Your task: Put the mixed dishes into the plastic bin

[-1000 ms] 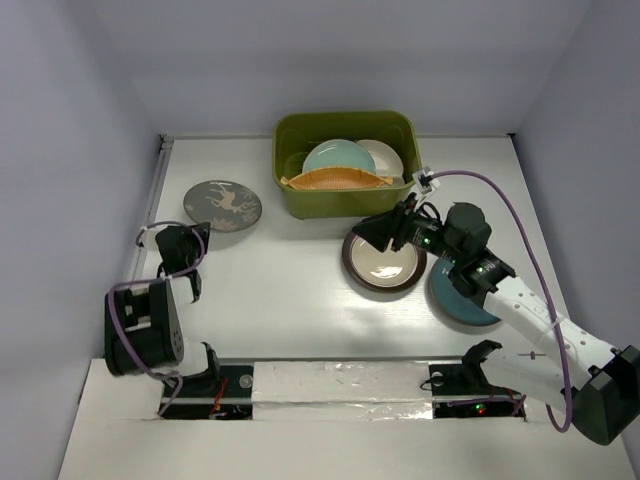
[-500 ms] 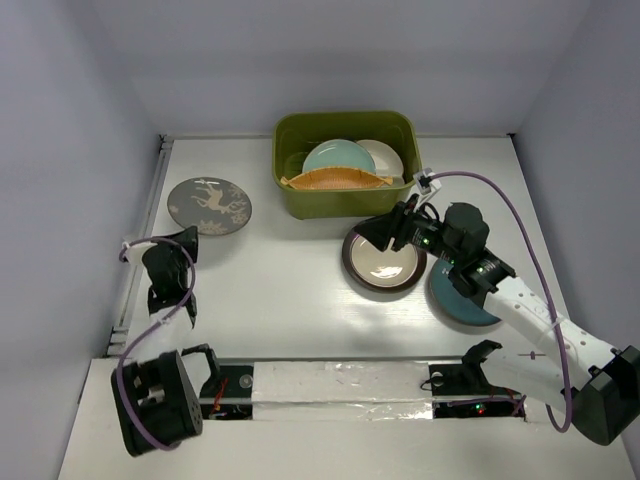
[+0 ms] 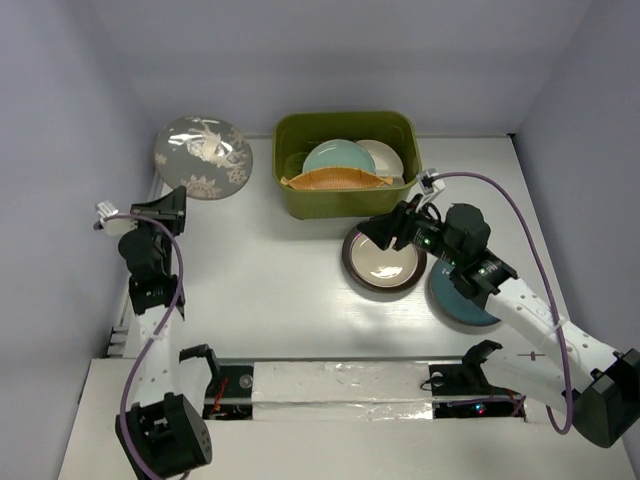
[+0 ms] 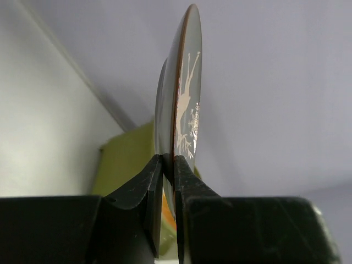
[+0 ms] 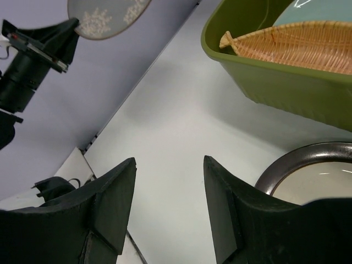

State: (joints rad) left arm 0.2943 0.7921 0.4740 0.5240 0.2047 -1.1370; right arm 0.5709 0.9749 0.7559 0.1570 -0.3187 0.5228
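Observation:
The left gripper moves outward and across to the bin next, then down. It lays the grey plate over the teal plate [image 3: 339, 156], since the grey plate is raised outside the bin.
My left gripper [image 3: 172, 203] is shut on the rim of the grey plate with white deer [image 3: 203, 158] and holds it raised at the far left; the left wrist view shows the plate edge-on [image 4: 187, 88] between the jaws [image 4: 169, 160]. The olive-green plastic bin [image 3: 290, 195] holds an orange leaf-shaped plate [image 3: 337, 180], a teal plate [image 3: 338, 157] and a cream plate [image 3: 385, 155]. My right gripper [image 3: 382, 229] is open and empty over the far left rim of the brown-rimmed cream plate [image 3: 383, 262]. A dark teal plate [image 3: 457, 303] lies partly under the right arm.
The bin wall [image 5: 286, 88] and the leaf plate [image 5: 297, 47] show in the right wrist view, with the left arm [image 5: 33, 66] at the far side. Purple walls close in left, right and back. A taped strip [image 3: 340, 385] runs along the near edge.
My left gripper has lifted the deer plate off the table and carried it up and towards the back. The right arm has hardly moved.

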